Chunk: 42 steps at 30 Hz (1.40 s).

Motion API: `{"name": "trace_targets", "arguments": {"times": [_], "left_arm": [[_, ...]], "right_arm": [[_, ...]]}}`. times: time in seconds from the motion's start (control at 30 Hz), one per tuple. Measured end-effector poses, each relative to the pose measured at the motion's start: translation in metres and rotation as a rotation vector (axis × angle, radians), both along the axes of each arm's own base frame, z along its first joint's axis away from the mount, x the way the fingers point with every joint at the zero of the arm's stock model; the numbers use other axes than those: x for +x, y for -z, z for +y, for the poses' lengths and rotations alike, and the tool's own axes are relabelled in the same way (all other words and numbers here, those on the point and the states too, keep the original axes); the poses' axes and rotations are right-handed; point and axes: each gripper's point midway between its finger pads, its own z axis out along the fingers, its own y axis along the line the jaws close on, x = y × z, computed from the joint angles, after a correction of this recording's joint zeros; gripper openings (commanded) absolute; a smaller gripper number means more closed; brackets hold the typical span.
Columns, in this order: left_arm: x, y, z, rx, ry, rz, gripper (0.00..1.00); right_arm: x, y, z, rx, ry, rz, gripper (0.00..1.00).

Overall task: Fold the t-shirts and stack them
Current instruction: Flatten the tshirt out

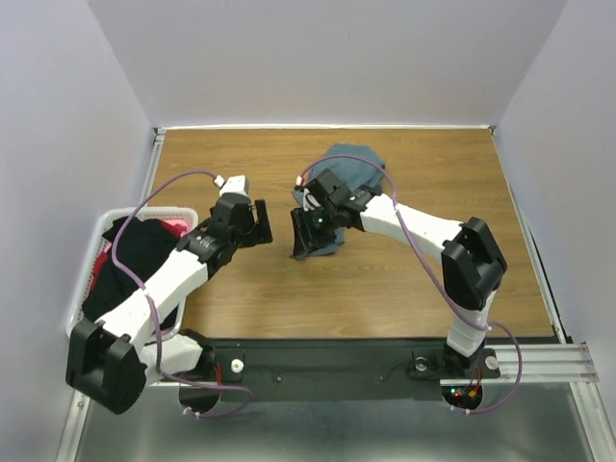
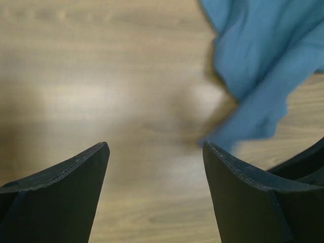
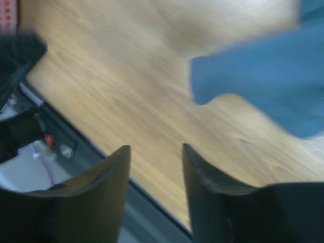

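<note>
The near corner of the slate shirt sticks out below the left gripper and to its right in the top view, so the left gripper will move that way and down onto the corner.
A slate blue-grey t-shirt (image 1: 354,166) lies crumpled at the table's middle back, partly under my right arm. The left wrist view has it at the upper right (image 2: 263,55), and the right wrist view also shows it at the upper right (image 3: 263,76). My left gripper (image 1: 256,223) hangs left of the shirt, open (image 2: 156,152), with only bare wood between its fingers. At the shirt's near-left edge my right gripper (image 1: 306,231) stands with its fingers apart (image 3: 156,149) and holds nothing. A black t-shirt (image 1: 135,255) and a red-pink one (image 1: 174,227) lie in the basket.
The white lattice basket (image 1: 79,306) stands at the table's left edge under my left arm. A black rail (image 1: 318,366) with both arm bases runs along the near edge. Pale walls close in the back and both sides.
</note>
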Motion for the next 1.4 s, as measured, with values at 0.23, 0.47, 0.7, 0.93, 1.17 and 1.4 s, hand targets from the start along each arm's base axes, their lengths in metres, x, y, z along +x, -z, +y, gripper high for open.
{"name": "trace_targets", "arguments": {"times": [0.23, 0.47, 0.7, 0.93, 1.17, 1.4], "left_arm": [[-0.043, 0.013, -0.054, -0.046, 0.152, 0.026, 0.85], [-0.063, 0.059, -0.118, 0.141, 0.39, 0.087, 0.82], [-0.042, 0.095, -0.102, 0.41, 0.422, 0.098, 0.79], [-0.03, 0.114, -0.098, 0.545, 0.442, 0.128, 0.74], [-0.02, 0.12, -0.089, 0.583, 0.406, 0.157, 0.63], [-0.014, 0.124, -0.076, 0.595, 0.377, 0.192, 0.22]], "right_arm": [[0.061, -0.037, -0.058, -0.005, 0.225, -0.157, 0.63], [0.128, -0.04, -0.217, -0.094, 0.645, -0.22, 0.63], [0.105, 0.006, -0.255, -0.188, 0.707, -0.116, 0.69], [0.101, 0.008, -0.256, -0.19, 0.709, -0.117, 0.77], [0.102, 0.003, -0.258, -0.181, 0.714, -0.131, 0.77], [0.108, 0.0, -0.257, -0.165, 0.725, -0.149, 0.77]]}}
